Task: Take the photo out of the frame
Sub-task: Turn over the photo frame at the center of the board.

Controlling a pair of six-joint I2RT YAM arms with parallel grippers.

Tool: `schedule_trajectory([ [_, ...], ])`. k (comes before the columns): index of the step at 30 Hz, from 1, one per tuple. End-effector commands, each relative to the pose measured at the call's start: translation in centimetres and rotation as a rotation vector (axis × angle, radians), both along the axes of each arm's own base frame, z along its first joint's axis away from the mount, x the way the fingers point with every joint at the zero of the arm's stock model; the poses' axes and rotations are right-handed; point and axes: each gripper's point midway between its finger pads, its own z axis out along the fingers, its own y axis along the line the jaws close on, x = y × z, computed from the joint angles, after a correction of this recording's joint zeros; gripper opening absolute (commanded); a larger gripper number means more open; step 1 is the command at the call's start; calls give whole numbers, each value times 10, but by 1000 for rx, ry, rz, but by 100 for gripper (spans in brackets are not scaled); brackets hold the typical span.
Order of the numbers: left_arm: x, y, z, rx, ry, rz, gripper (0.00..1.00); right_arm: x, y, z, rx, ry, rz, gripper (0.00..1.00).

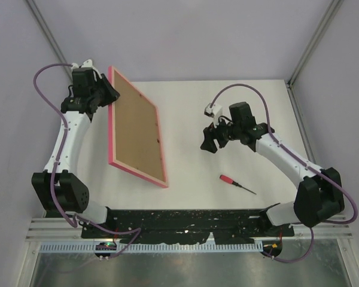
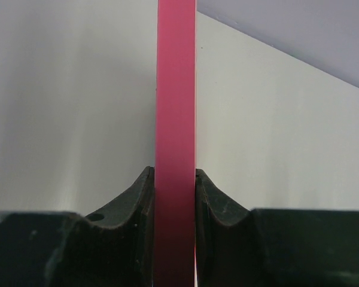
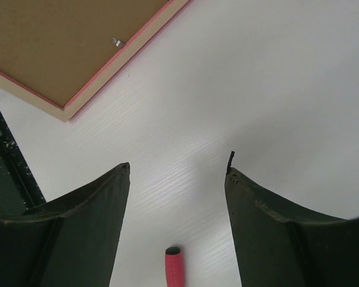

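Observation:
My left gripper needs to lower the raised pink edge onto the white tabletop below it next and let go there, because the frame (image 1: pixel 134 131) is still tilted.
The pink frame (image 1: pixel 134 131) stands tilted on the white table, its brown back board facing up and right. My left gripper (image 1: pixel 106 91) is shut on the frame's upper left edge; in the left wrist view the pink edge (image 2: pixel 176 119) runs straight up between the closed fingers (image 2: pixel 131 203). My right gripper (image 1: pixel 210 141) is open and empty above the table to the right of the frame. In the right wrist view the frame's corner (image 3: pixel 78 66) with a small metal clip (image 3: pixel 117 42) lies at the upper left. The photo is hidden.
A red-handled screwdriver (image 1: pixel 236 183) lies on the table right of the frame's lower corner; its handle end shows between my right fingers (image 3: pixel 174 266). The black base rail (image 1: pixel 185 224) runs along the near edge.

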Motion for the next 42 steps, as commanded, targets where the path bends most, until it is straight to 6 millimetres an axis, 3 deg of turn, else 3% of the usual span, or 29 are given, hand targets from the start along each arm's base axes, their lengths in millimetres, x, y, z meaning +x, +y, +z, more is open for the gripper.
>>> schedule_trajectory([
  [1, -13, 2, -34, -17, 81, 5, 0, 17, 1, 17, -70, -294, 29, 70],
  [2, -15, 3, -41, -19, 94, 8, 0, 18, 2, 23, -73, -341, 28, 71],
  [3, -17, 3, -48, -23, 108, 6, 0, 10, 4, 15, -100, -368, 60, 72],
  [4, -20, 3, -53, -23, 117, 5, 0, 9, 8, 24, -89, -429, 75, 76],
  [5, -22, 3, -58, -26, 126, 5, 0, 0, 10, 13, -119, -461, 124, 80],
  [6, -24, 3, -62, -28, 132, 2, 0, -2, 14, 26, -106, -538, 143, 84],
  [7, -25, 3, -67, -34, 137, 0, 0, -12, 19, 15, -128, -573, 199, 85],
  [8, -27, 2, -71, -40, 141, 0, 0, -14, 23, 29, -105, -653, 209, 85],
  [9, -28, 1, -76, -44, 144, -7, 0, -24, 28, 22, -113, -697, 260, 86],
  [10, -30, -1, -82, -54, 148, -9, 0, -25, 32, 37, -83, -781, 264, 86],
  [11, -30, -3, -87, -68, 150, -14, 0, -35, 38, 29, -83, -814, 310, 86],
  [12, -30, -6, -91, -81, 151, -24, 0, -37, 41, 38, -66, -862, 313, 86],
  [20, -28, -33, -138, -205, 242, -122, 0, -49, 67, 0, -246, -950, 467, 87],
  [23, -26, -33, -153, -211, 273, -122, 0, -62, 74, -15, -279, -942, 538, 88],
  [27, -24, -33, -168, -204, 304, -126, 0, -96, 83, -27, -216, -803, 651, 88],
  [31, -23, -33, -181, -202, 322, -129, 0, -119, 96, -19, -139, -720, 703, 88],
  [38, -30, -36, -210, -207, 379, -150, 0, -109, 115, -33, -232, -751, 651, 88],
  [39, -29, -24, -213, -208, 380, -126, 0, -113, 120, -32, -235, -748, 656, 88],
  [42, -30, -22, -220, -203, 390, -129, 0, -121, 130, -36, -240, -712, 647, 88],
])
